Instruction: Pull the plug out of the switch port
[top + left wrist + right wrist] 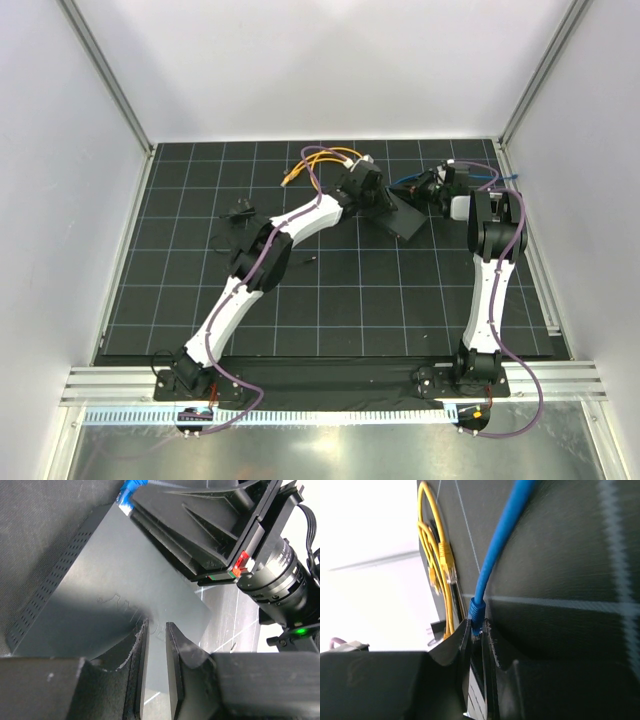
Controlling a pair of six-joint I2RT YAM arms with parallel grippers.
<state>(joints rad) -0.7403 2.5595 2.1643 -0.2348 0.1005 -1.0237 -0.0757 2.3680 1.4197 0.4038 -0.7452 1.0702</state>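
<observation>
The plug will next be lifted across by my right gripper and released on clear mat past the yellow cables, to the gripper's left in the top view.
The switch, a flat matte-black box (405, 218), lies on the mat at the back centre. In the left wrist view its top (115, 580) fills the frame. My left gripper (372, 195) rests on the box top, its jaws (156, 625) almost shut with a narrow empty gap. A blue plug (131, 489) sits at the box's far edge. My right gripper (438, 187) is shut on this blue plug (476, 617), pinching its boot (477, 625). The blue cable (505, 535) runs away from it. The socket itself is hidden.
Yellow cables (320, 158) lie behind the box, also in the right wrist view (442, 555). A small black lump with thin wire (238, 212) lies at left. The blue cable loops near the right wall (482, 172). White walls enclose the mat.
</observation>
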